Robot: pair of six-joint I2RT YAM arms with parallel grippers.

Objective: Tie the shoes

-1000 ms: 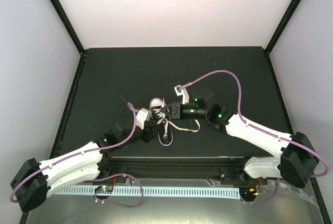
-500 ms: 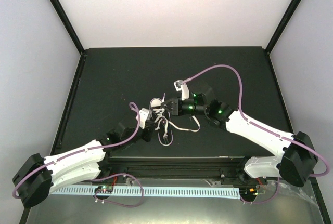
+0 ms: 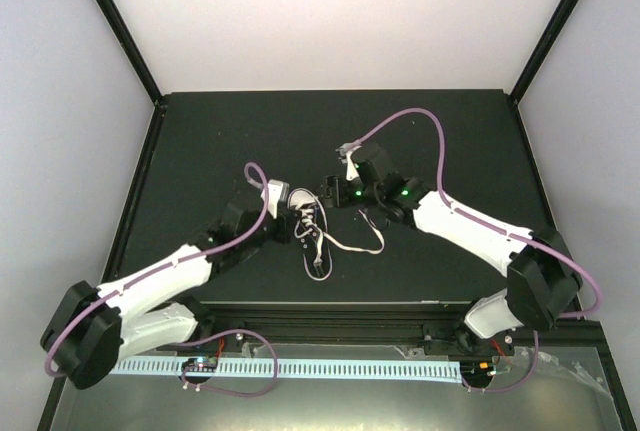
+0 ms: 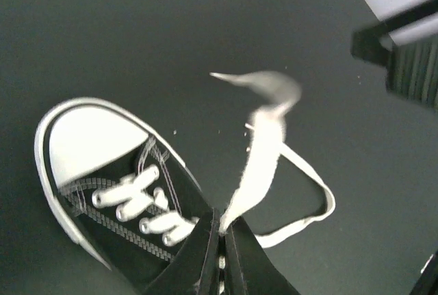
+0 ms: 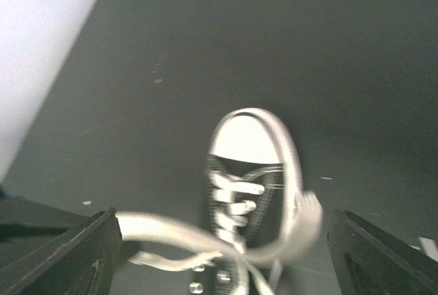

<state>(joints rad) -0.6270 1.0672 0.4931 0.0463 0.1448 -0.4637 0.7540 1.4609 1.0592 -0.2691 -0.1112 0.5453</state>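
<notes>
My right gripper moves back and to the right in the top view next, then down onto the loose lace's end [image 3: 364,216], since it lies free on the mat.
The shoe [image 3: 308,221] is a small black sneaker with a white toe cap [image 3: 300,198], lying mid-table with its toe pointing away. Its white laces [image 3: 366,245] trail to the right and toward the near edge. At the shoe's left side my left gripper [image 3: 292,229] is shut on one lace. In the left wrist view that lace [image 4: 263,144] rises out of the closed left gripper [image 4: 220,225] beside the shoe [image 4: 123,196]. My right gripper [image 3: 328,194] hovers open by the toe. Its wrist view shows the right gripper [image 5: 226,230] wide open above the shoe [image 5: 250,172], with blurred laces [image 5: 171,233] across it.
The black table mat [image 3: 200,141] is bordered by a black frame and white walls. A black finger of the right gripper shows at the upper right in the left wrist view. A rail and cable tray [image 3: 320,366] run along the near edge between the arm bases.
My left gripper has shut on a lace and moved farther up beside the shoe. The right gripper has opened, let go of the lace and drawn back toward the toe.
</notes>
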